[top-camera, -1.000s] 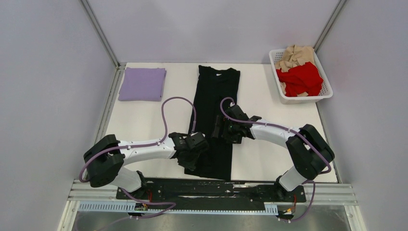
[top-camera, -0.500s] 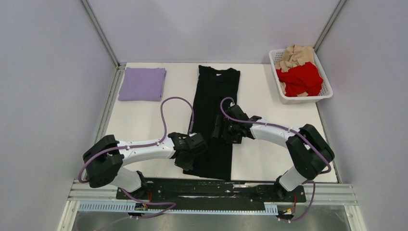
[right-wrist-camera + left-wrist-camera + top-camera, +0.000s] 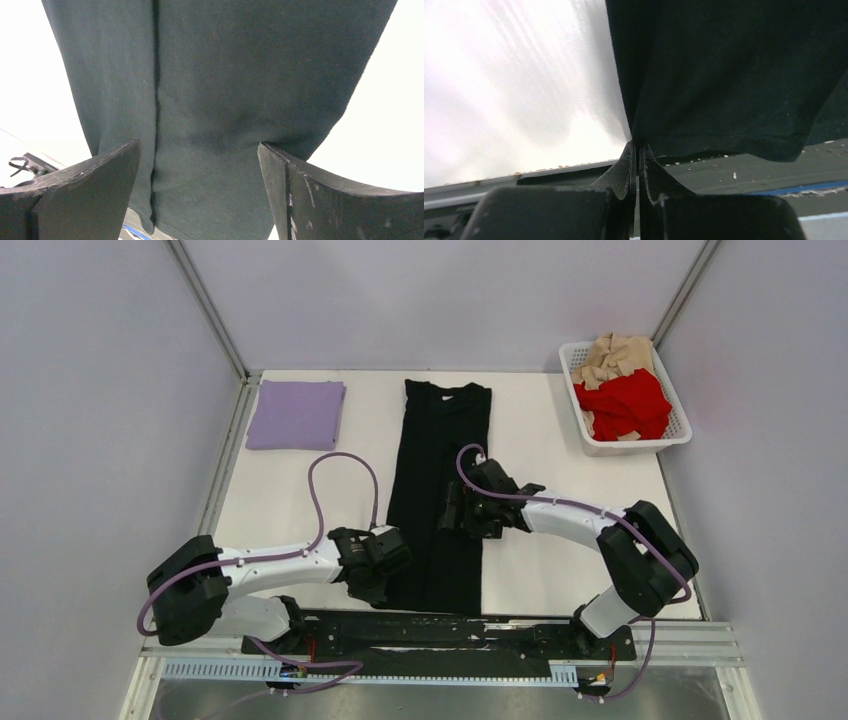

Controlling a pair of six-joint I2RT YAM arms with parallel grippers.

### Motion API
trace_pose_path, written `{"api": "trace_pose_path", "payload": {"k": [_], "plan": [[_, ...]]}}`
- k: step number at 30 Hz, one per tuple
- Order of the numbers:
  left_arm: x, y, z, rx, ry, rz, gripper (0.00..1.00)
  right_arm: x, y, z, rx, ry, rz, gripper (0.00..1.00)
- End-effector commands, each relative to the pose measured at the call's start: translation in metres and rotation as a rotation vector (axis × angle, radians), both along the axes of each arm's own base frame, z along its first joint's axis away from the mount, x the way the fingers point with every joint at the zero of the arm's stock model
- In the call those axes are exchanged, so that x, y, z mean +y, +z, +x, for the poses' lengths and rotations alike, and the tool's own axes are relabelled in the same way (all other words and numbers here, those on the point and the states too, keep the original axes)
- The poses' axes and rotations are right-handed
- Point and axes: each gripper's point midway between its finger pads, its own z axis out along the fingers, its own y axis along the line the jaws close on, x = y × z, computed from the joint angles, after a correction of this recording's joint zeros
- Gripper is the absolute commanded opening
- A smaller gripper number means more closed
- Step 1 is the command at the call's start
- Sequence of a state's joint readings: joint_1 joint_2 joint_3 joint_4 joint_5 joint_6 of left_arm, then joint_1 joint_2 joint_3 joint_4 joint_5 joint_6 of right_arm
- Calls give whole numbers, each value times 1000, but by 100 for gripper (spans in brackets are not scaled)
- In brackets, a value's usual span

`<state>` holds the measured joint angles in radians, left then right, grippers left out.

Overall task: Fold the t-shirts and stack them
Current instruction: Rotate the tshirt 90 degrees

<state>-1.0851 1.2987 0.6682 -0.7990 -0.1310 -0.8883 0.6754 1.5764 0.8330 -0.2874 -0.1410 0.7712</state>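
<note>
My right gripper brings its open fingers back onto the black t-shirt's free near hem corner [image 3: 477, 611] next, as my left gripper pinches the other corner.
The black t-shirt [image 3: 440, 480] lies folded into a long narrow strip down the middle of the white table [image 3: 290, 500], collar at the far end. My left gripper [image 3: 383, 580] is shut on its near left hem corner; in the left wrist view the shut fingertips [image 3: 638, 150] pinch the black cloth [image 3: 734, 75]. My right gripper [image 3: 455, 512] is open and sits over the middle of the strip; in the right wrist view the black cloth [image 3: 225, 90] fills the gap between the spread fingers [image 3: 295, 175]. A folded lavender t-shirt [image 3: 296, 414] lies at the far left.
A white basket [image 3: 667, 441] at the far right holds a crumpled red t-shirt [image 3: 625, 402] and a tan one [image 3: 612, 356]. Grey walls close in both sides. A black rail [image 3: 440, 628] runs along the table's near edge.
My left gripper has pulled left and nearer with the hem corner in it. The collar end of the black shirt has shifted a little to the left. The right gripper has barely moved.
</note>
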Motion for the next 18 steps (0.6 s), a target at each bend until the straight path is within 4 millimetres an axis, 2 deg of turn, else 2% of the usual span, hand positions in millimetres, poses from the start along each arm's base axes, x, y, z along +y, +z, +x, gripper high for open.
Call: {"api": "trace_pose_path", "payload": {"k": [1,5,9,12,15,18], "plan": [[-25,7,-6,16,45,-170,0,-13,-4,-21,-42,106,-78,96],[-12,9,-7,-11,114,-165,0,-4,41,-37,-188,189,-5,96],[-12,10,-12,-6,137,-220,0,-19,54,-79,-158,206,13,93],[-21,8,-14,7,150,-280,0,-35,44,-120,-28,213,-28,90],[-22,7,-14,13,162,-282,0,-37,26,-163,117,264,-35,86],[-19,8,-14,7,167,-273,0,-38,11,-187,211,290,-69,77]]}}
